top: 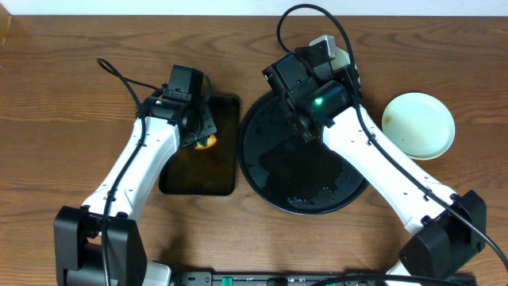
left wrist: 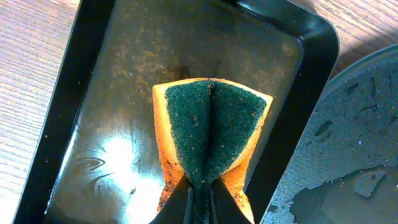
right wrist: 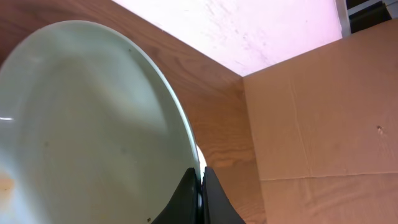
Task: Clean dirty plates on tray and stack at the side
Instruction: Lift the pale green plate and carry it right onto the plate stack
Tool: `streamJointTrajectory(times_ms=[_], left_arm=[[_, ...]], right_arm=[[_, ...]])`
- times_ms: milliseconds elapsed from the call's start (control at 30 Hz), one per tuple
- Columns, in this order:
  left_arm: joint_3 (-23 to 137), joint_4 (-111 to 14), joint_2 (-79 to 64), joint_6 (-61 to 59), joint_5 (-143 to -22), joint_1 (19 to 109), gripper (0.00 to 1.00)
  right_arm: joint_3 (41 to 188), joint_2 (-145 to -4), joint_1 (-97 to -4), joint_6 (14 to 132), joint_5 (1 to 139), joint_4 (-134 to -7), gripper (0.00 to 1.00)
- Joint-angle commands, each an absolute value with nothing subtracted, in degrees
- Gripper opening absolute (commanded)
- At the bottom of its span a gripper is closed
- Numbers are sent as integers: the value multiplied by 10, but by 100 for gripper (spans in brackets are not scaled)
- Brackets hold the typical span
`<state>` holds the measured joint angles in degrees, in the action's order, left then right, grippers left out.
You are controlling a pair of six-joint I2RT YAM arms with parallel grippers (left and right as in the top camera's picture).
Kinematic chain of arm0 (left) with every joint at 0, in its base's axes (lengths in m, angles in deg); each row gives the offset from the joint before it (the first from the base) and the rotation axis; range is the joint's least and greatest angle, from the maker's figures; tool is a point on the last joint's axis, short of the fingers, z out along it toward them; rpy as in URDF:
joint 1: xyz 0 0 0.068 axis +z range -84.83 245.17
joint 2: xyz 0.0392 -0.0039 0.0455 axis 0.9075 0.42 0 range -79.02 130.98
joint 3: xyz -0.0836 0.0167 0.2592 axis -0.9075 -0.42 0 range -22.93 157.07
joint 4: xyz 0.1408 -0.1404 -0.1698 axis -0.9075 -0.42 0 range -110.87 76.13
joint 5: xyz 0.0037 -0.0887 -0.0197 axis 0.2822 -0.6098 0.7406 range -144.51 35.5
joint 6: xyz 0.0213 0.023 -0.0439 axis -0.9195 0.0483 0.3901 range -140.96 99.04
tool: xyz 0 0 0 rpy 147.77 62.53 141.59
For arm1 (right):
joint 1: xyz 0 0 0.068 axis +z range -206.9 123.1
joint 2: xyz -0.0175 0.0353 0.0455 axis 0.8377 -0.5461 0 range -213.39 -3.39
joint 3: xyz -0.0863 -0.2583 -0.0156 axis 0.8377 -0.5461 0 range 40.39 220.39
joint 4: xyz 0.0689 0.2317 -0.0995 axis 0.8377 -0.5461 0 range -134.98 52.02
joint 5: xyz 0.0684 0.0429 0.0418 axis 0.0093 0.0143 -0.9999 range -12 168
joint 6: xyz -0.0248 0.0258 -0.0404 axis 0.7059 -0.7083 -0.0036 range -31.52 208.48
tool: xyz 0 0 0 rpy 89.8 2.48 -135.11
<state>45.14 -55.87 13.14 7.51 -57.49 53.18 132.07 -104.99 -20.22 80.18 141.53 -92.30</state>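
Note:
My right gripper swings over another plate next, lowers the tilted mint plate there and releases, as that plate lies flat to the right in the overhead view.
My right gripper [right wrist: 202,182] is shut on the rim of a pale mint plate [right wrist: 81,124], holding it tilted in the air. From overhead this plate is only a pale sliver [top: 341,57] behind the right wrist, above the far edge of the round black tray [top: 305,187]. The tray is wet and bears no plates. Another pale plate [top: 418,125] lies on the table to the tray's right. My left gripper [left wrist: 200,194] is shut on a yellow sponge with a green scouring face [left wrist: 208,124], which also shows in the overhead view [top: 205,142].
The sponge is over a rectangular black tray [top: 198,171] left of the round tray; its wet bottom shows in the left wrist view [left wrist: 112,124]. The round tray's rim [left wrist: 354,118] is close on the right. Cardboard stands along the right side of the table.

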Motion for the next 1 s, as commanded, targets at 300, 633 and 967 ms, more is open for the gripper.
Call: streamJointTrajectory(times_ms=[300, 633, 967], left_arm=[[448, -558, 134, 48, -566, 534, 7], [448, -548, 152, -55, -566, 534, 7], [448, -529, 209, -61, -566, 534, 8]], right_arm=[[1322, -1041, -290, 700, 1235, -942, 1], [1322, -1041, -483, 666, 1060, -963, 1], [1318, -1041, -676, 667, 1022, -971, 1]])
